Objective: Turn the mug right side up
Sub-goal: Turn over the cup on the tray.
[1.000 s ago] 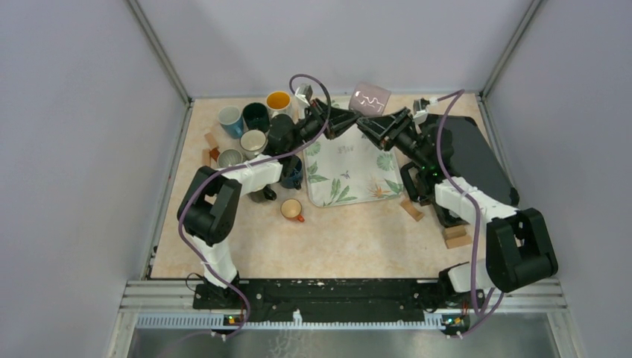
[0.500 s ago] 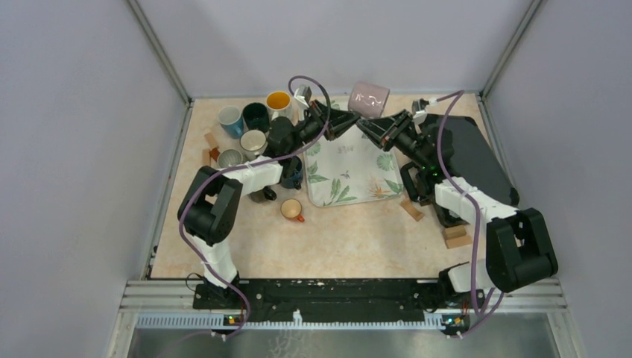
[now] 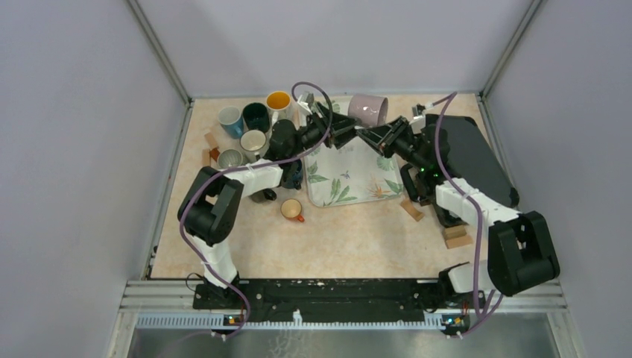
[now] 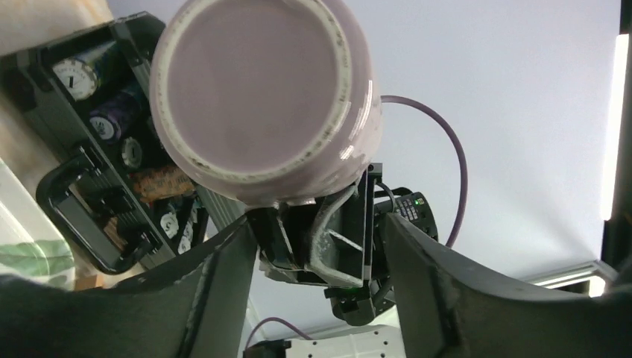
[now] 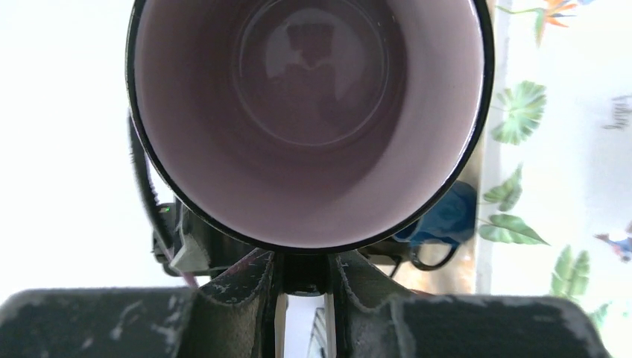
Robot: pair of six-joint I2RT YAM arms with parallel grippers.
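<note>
My right gripper draws back next, turns the sideways mug upright, lowers and releases, since the clear tabletop beside the orange-handled cup lies below and back of it.
A lilac mug hangs on its side in the air above the back edge of the floral tray. In the left wrist view its unglazed base faces the camera. In the right wrist view I look into its open mouth. My right gripper is in front of the mug, shut on its handle. My left gripper sits just left of the mug's base, open, its fingers spread wide and apart from the mug.
Several mugs stand at the back left. A dark blue mug and a small orange-handled cup are left of the tray. A black case lies on the right, with wooden blocks near it.
My left gripper has opened and let go of the mug. The mug, held by the right gripper, has tipped further onto its side and sunk slightly.
</note>
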